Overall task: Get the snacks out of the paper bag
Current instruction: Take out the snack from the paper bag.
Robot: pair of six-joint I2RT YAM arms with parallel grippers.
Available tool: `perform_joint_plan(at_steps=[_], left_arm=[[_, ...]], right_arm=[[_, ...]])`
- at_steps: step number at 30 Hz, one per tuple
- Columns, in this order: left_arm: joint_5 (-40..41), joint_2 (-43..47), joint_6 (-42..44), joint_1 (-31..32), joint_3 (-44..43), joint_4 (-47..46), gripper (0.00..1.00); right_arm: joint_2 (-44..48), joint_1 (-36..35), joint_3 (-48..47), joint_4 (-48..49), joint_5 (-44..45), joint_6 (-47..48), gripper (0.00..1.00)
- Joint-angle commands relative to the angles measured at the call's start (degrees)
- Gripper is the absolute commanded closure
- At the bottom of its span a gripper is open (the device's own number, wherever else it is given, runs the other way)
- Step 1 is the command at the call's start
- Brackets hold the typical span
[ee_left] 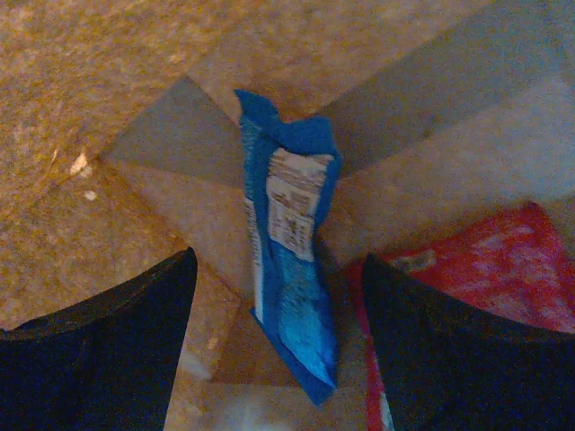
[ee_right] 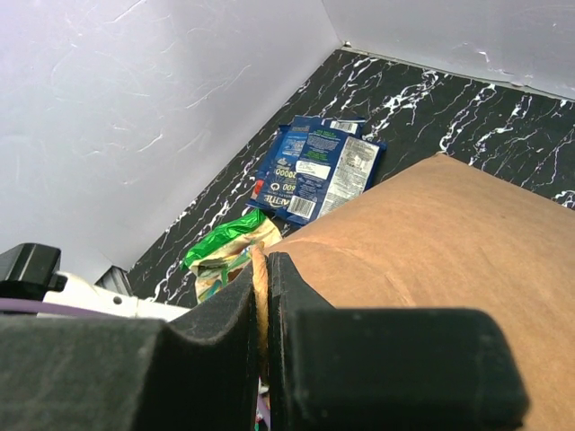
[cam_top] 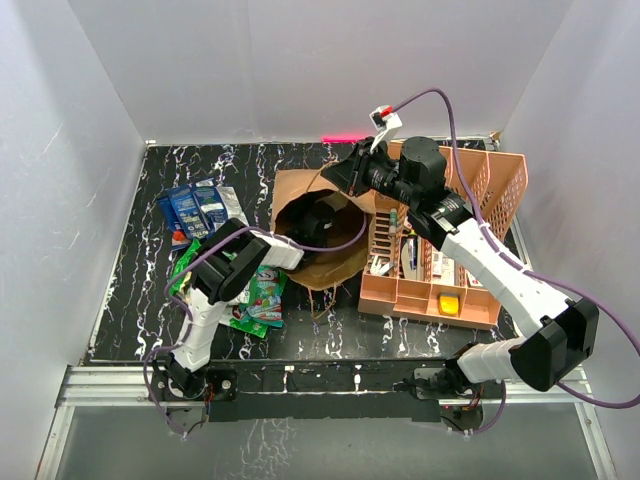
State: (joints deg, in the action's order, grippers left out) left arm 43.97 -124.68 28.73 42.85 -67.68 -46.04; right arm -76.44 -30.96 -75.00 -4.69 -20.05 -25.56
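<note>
The blue packet stands between my open fingers, so my left gripper should next move deeper into the bag onto the blue packet's body [ee_left: 294, 285] beside its pale label and close.
The brown paper bag [cam_top: 300, 262] lies on the table with its mouth open. My left gripper [cam_top: 318, 218] reaches inside the mouth. In the left wrist view it [ee_left: 278, 359] is open, its fingers on either side of a blue snack packet [ee_left: 292, 260] that stands on the bag's floor, with a red packet [ee_left: 485, 260] beside it. My right gripper [cam_top: 345, 175] is shut on the bag's rim [ee_right: 260, 278] and holds it up. Blue packets [cam_top: 195, 208] and green packets [cam_top: 255, 295] lie on the table left of the bag; they also show in the right wrist view [ee_right: 314, 166].
The peach lattice basket [cam_top: 440, 300] with small items stands right of the bag, under the right arm. White walls enclose the black marbled table on three sides. A green packet [ee_right: 225, 242] lies close to the left arm.
</note>
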Motion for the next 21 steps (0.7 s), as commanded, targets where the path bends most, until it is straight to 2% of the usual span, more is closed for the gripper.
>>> perform_joint_plan(at_steps=[1,2,7,10,16,21], left_arm=[[1.6,-1.1,-0.7,-2.8,-3.0,-2.3,0.3],[1.3,-1.6,-0.7,-3.3,-3.3,-2.0,0.33],[-1.1,-0.8,-0.3,-3.9,-2.4,-1.5,0.69],[-3.2,2.4,-2.6,-3.8,-0.3,0.7,0.81],[-9.1,11.8,-10.3,-3.4,5.7,6.3,0.92],[-19.6,21.0,-15.9,-2.6,8.1,14.8,0.98]], right_arm=[[1.8,0.2,-3.3,1.4,0.5,0.7,0.93],[1.8,0.2,-3.4,1.3,0.6,0.8,0.93],[1.8,0.2,-3.7,0.9,1.2,1.1,0.92],[1.3,0.2,-3.7,1.0,1.7,1.5,0.92],[0.0,0.3,-4.1,1.5,3.5,2.3,0.93],[-1.0,0.3,-4.4,2.2,3.7,2.3,0.92]])
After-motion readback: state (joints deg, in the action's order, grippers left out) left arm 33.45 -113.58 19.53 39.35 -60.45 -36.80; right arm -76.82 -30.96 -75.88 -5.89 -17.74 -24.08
